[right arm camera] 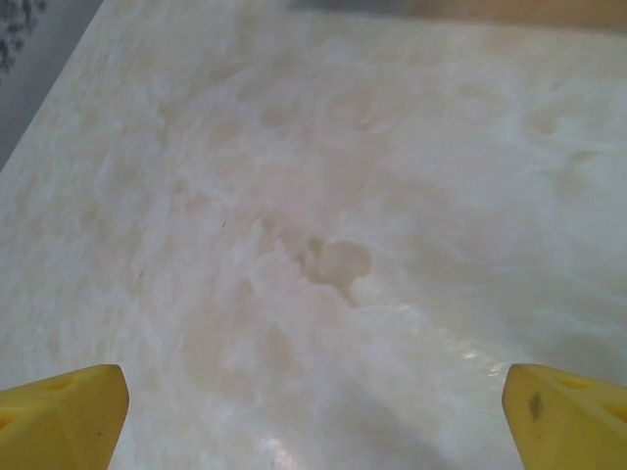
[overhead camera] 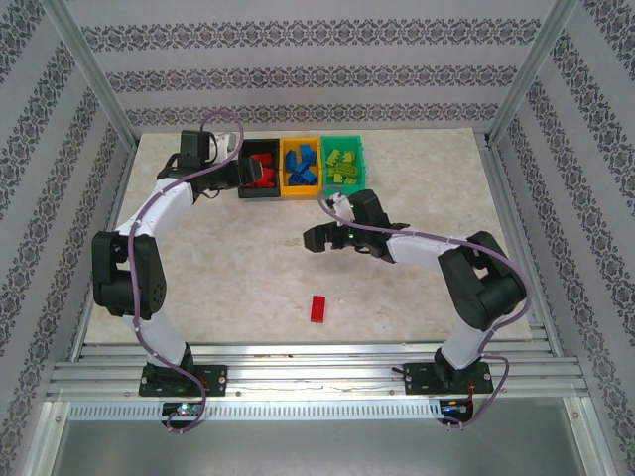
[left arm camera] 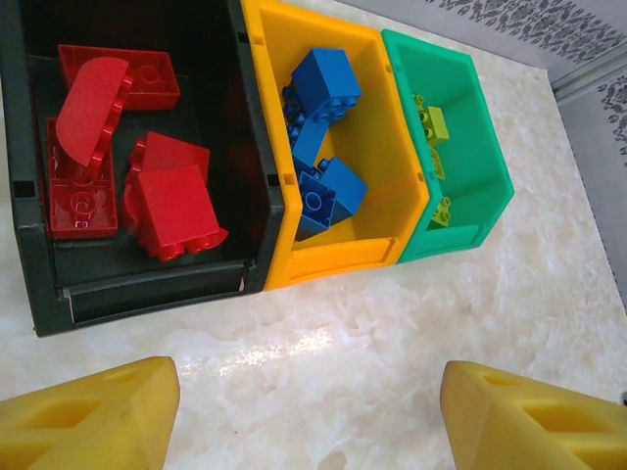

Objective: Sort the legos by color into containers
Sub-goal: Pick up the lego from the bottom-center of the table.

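The loose red lego (overhead camera: pixel 317 309) is the only piece outside the containers, so my right gripper will draw back and come down around its long sides.
Three containers stand in a row at the back of the table: a black bin (overhead camera: pixel 260 192) (left arm camera: pixel 29 255) with several red legos (left arm camera: pixel 171 201), an orange-yellow bin (overhead camera: pixel 285 169) (left arm camera: pixel 382 176) with blue legos (left arm camera: pixel 323 78), and a teal green bin (overhead camera: pixel 359 164) (left arm camera: pixel 475 157) with lime legos (left arm camera: pixel 431 119). A single red lego (overhead camera: pixel 318 308) lies on the table near the front. My left gripper (overhead camera: pixel 236 171) (left arm camera: pixel 309 411) is open and empty, just left of and in front of the black bin. My right gripper (overhead camera: pixel 316 238) (right arm camera: pixel 313 411) is open wide over bare marble at mid-table, behind the loose red lego.
The table top (overhead camera: pixel 228 268) is pale marble with a brownish stain (right arm camera: pixel 333 262). Metal frame posts and patterned walls close in the sides and back. Aluminium rails (overhead camera: pixel 317 357) run along the near edge by the arm bases.
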Motion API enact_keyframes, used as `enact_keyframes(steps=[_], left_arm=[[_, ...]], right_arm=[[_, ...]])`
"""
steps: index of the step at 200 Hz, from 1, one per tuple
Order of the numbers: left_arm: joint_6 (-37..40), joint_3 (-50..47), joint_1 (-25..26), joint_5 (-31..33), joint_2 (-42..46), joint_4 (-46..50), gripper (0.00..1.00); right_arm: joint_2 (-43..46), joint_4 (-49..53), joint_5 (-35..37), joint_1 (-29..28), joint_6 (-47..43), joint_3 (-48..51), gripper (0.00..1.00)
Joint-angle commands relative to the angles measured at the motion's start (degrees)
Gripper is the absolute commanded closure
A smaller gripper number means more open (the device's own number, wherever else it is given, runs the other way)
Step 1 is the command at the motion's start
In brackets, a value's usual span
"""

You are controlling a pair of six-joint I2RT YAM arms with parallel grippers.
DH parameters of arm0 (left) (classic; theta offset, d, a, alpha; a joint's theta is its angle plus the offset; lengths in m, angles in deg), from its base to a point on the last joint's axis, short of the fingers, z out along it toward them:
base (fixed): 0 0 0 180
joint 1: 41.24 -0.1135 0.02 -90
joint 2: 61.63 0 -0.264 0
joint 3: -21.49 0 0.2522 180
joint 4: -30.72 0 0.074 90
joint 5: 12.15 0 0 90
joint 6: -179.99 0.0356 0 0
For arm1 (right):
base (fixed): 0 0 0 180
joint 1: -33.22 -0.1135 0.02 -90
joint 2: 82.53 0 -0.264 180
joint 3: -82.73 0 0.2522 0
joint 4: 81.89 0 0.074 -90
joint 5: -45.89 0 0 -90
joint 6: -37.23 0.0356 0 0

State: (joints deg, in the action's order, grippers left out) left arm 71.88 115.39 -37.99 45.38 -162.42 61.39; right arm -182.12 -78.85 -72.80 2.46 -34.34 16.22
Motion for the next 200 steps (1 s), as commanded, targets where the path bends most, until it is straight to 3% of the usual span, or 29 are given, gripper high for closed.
enact_keyframes(steps=[1, 46, 65, 83, 95, 139, 200], left_arm=[[2.1, 2.4, -0.3, 0.6, -0.9, 2.7, 0.29], [1.7, 2.0, -0.3, 0.9, -1.2, 2.3, 0.29], [1.7, 2.4, -0.4, 0.5, -1.9, 2.6, 0.29], [1.7, 2.5, -0.3, 0.5, -1.7, 2.7, 0.29], [1.6, 2.3, -0.3, 0.4, -1.4, 2.5, 0.29], [1.2, 2.0, -0.4, -0.1, -0.4, 1.8, 0.29], [0.4, 1.7, -0.3, -0.9, 0.9, 0.8, 0.29]], right_arm=[[-1.0, 6.1, -5.4, -2.4, -4.7, -2.8, 0.02], [1.8, 16.3, -0.1, -7.6, -5.9, -2.9, 0.02], [5.0, 23.4, 9.1, -11.9, -6.6, -1.8, 0.02], [7.2, 31.1, 22.2, -16.8, -6.4, -1.3, 0.02], [8.8, 33.2, 26.2, -18.5, -4.2, 0.4, 0.02], [13.0, 31.7, 25.7, -22.3, 5.5, 6.5, 0.07], [3.0, 30.7, 26.7, -30.6, 11.7, 0.1, 0.13]])
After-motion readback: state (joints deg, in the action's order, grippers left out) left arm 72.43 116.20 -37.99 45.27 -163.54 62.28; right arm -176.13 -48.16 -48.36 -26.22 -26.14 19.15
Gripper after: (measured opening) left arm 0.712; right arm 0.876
